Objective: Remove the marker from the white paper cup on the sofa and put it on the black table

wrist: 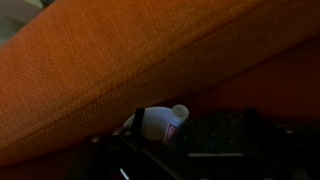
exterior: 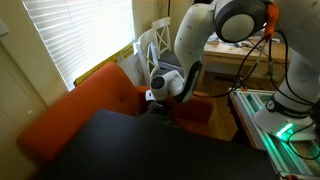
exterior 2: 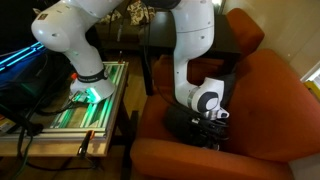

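The marker's whitish end (wrist: 179,112) is nearer one finger, so the robot's gripper will lower slightly toward the cup next, to bring the fingers around that end of the marker.
The orange-red sofa (exterior: 90,105) fills the wrist view (wrist: 120,60) and shows in both exterior views (exterior 2: 275,100). My gripper (exterior 2: 208,132) is low over the sofa seat, next to the back cushion, also in an exterior view (exterior: 158,102). In the dim wrist view its dark fingers (wrist: 195,145) stand wide apart. The white paper cup (wrist: 150,124) lies tilted at the seat seam by the left finger. A small whitish round end with a red band (wrist: 177,117), apparently the marker, pokes out of it. The black table (exterior: 140,150) is in the foreground.
A white wooden chair (exterior: 155,45) stands behind the sofa by the window blinds. A light wooden desk (exterior: 240,55) is behind the arm. A green-lit rack (exterior 2: 85,95) holds the robot base (exterior: 280,120). A dark surface (exterior 2: 235,40) lies behind the arm.
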`<state>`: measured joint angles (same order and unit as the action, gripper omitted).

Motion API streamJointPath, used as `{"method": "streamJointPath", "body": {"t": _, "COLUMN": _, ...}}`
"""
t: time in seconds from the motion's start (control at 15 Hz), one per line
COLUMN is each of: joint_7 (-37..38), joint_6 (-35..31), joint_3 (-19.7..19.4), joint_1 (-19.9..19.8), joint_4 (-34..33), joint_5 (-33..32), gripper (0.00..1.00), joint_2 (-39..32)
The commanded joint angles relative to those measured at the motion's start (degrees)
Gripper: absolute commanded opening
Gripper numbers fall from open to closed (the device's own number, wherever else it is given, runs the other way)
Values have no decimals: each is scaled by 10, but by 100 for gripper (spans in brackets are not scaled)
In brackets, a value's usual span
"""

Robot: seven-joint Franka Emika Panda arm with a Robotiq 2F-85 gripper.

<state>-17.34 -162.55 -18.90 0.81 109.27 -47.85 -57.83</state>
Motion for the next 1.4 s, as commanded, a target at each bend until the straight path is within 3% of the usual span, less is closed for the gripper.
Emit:
{"method": "streamJointPath", "body": {"t": 0.0, "joint_7": 1, "joint_6": 22, "joint_3": -4, "joint_1": 0, "joint_4": -35, "joint_5": -39, "gripper": 92, "joint_2": -28}}
{"method": "streamJointPath", "body": {"t": 0.33, "joint_7": -1, "joint_6": 37, "joint_3": 3, "joint_1": -10, "joint_4": -53, "joint_5": -68, "gripper": 74, "joint_2": -42}}
{"method": "streamJointPath", "body": {"t": 0.8, "joint_7": -2, "joint_6": 19, "joint_3": 20, "joint_1": -31, "joint_4": -66, "joint_5": -97, "gripper": 74, "joint_2": -52}}
{"method": "streamJointPath", "body": {"t": 0.93, "joint_7": 0, "joint_6": 16, "joint_3": 24, "joint_1": -36, "joint_4": -69, "joint_5": -102, "gripper": 69, "joint_2": -55}}
{"method": "streamJointPath", "body": {"t": 1.0, "joint_7": 2, "joint_6": 13, "joint_3": 23, "joint_1": -36, "joint_4": -71, "joint_5": -105, "gripper": 48, "joint_2": -56}}
{"method": "streamJointPath", "body": {"t": 1.07, "joint_7": 2, "joint_6": 12, "joint_3": 24, "joint_1": -38, "joint_4": -71, "joint_5": -107, "gripper": 45, "joint_2": -57}}
{"method": "streamJointPath", "body": {"t": 1.33, "joint_7": 7, "joint_6": 3, "joint_3": 25, "joint_1": -39, "joint_4": -67, "joint_5": -116, "gripper": 16, "joint_2": -50}}
